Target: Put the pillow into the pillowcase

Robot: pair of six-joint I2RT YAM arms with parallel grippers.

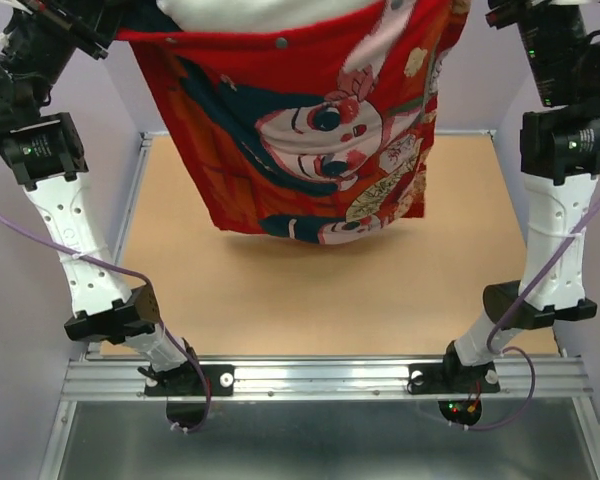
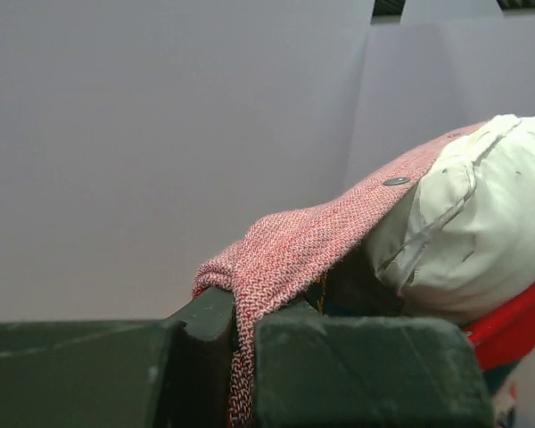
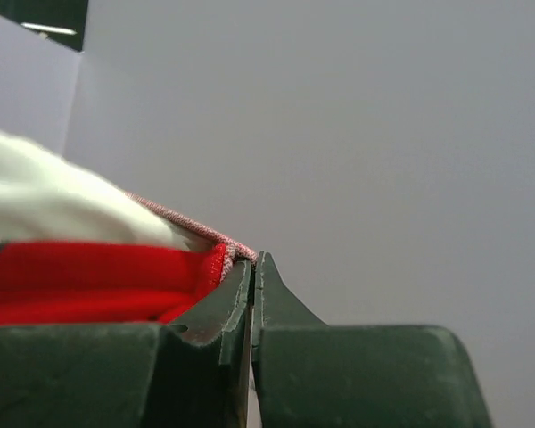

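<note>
My left gripper brings the pillowcase's corner down toward the tan tabletop next and releases the hem above it, since the case hangs high over the table.
The pillowcase [image 1: 280,130] hangs high over the table, its bright red face with the cartoon children turned to the top camera. The white pillow [image 1: 280,10] bulges out of its open top edge. My left gripper [image 1: 105,42] holds the top left corner and my right gripper [image 1: 485,10] the top right corner. In the left wrist view the jaws [image 2: 242,312] are shut on the pinkish-red woven hem [image 2: 312,241], with the pillow [image 2: 481,223] beside it inside the opening. In the right wrist view the jaws [image 3: 254,263] are shut on the case's corner [image 3: 216,259]; the pillow [image 3: 62,192] shows blurred at left.
The tan tabletop [image 1: 280,290] lies below the hanging cloth, with a white wall on each side. A metal rail [image 1: 320,375] carries both arm bases at the near edge. The lower links of both arms stand at the table's left and right edges.
</note>
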